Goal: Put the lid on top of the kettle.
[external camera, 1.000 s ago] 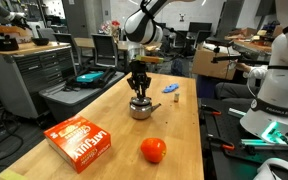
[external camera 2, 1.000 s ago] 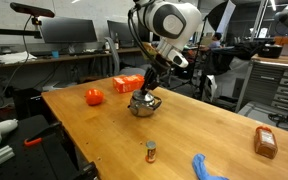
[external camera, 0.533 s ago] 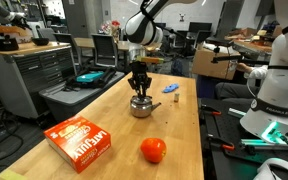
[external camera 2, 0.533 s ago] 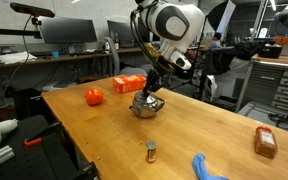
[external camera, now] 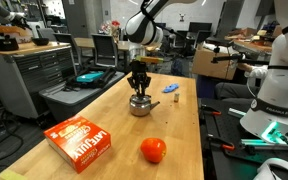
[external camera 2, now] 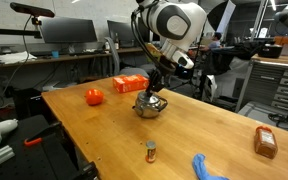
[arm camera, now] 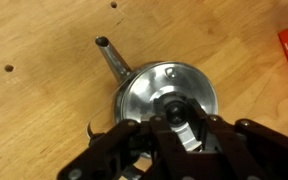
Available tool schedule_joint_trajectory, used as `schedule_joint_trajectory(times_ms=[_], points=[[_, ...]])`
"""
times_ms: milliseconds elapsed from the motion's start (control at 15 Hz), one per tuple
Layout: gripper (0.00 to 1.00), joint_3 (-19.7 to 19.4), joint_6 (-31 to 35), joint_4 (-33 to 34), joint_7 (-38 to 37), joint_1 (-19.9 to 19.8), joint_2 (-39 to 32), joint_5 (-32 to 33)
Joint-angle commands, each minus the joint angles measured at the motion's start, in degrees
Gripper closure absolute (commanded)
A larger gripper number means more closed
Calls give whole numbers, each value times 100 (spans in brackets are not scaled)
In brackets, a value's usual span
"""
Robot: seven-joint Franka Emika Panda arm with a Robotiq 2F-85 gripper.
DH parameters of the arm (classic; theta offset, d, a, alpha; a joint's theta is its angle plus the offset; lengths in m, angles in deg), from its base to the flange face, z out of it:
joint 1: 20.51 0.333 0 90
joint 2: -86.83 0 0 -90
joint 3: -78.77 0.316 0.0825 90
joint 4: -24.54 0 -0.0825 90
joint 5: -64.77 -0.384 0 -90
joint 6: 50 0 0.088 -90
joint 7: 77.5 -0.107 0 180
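I should move my gripper slightly outward together with the kettle, then open it to let go of the lid's black knob, because the lid already lies flat on the kettle's opening (external camera: pixel 140 100) (arm camera: pixel 164 95).
The small shiny steel kettle (external camera: pixel 141 107) stands mid-table; it shows in both exterior views (external camera 2: pixel 149 106). In the wrist view its spout (arm camera: pixel 112 60) points up-left. The round silvery lid (arm camera: pixel 162 84) lies flat on the kettle's mouth. My gripper (arm camera: pixel 174 115) hangs at a slant over the kettle, its dark fingers closed on the lid's centre knob. In both exterior views the gripper (external camera: pixel 139 92) (external camera 2: pixel 154 92) sits right on top of the kettle and hides part of the lid.
An orange-red fruit (external camera: pixel 153 150) (external camera 2: pixel 93 97) and an orange box (external camera: pixel 80 141) (external camera 2: pixel 130 84) lie nearby. A small blue object (external camera: pixel 171 89) lies behind the kettle. A small bottle (external camera 2: pixel 150 151), blue cloth (external camera 2: pixel 209 168) and brown jar (external camera 2: pixel 265 142) lie near a table edge.
The gripper and the kettle have shifted very slightly sideways in one exterior view. Otherwise nothing has visibly changed.
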Motion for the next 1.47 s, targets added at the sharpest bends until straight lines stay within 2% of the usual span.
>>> schedule_joint_trajectory(times_ms=[0, 467, 1400], points=[[86, -131, 370, 16, -168, 56, -42, 170], [86, -207, 676, -56, -360, 76, -17, 380], [86, -129, 705, -105, -322, 93, 171, 377]])
